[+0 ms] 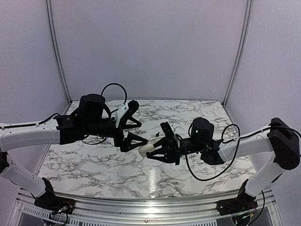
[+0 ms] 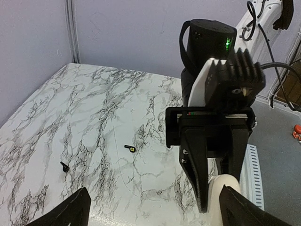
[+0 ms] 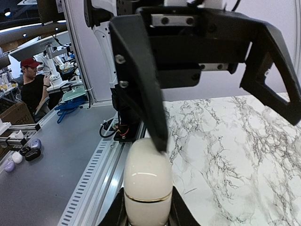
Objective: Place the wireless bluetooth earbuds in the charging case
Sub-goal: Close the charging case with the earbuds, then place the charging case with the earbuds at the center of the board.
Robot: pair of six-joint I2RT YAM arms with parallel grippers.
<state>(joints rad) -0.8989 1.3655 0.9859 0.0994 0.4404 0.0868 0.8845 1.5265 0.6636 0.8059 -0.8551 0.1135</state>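
The case point(image 1: 146, 149) should go outward next in my right gripper, then down and be released there, because bare marble past the far earbud point(image 1: 159, 125) lies outward and below.
My right gripper point(image 1: 151, 153) is shut on the cream, egg-shaped charging case point(image 1: 146, 149), held above the marble table. In the right wrist view the case point(image 3: 146, 181) sits between my fingers, its lid shut along a gold seam. My left gripper point(image 1: 143, 133) is open, and one fingertip point(image 3: 158, 139) rests on the case's top end. In the left wrist view, two tiny black earbuds lie on the table: one with a yellow spot point(image 2: 130, 149) and a hook-shaped one point(image 2: 63, 165) further left. My left gripper point(image 2: 155, 209) is empty, next to the case point(image 2: 226, 187).
The marble table point(image 1: 94, 162) ends in a metal rail point(image 1: 146, 207) at the near edge. Grey walls close in the back and sides. A black cable point(image 1: 207, 176) loops beneath my right arm.
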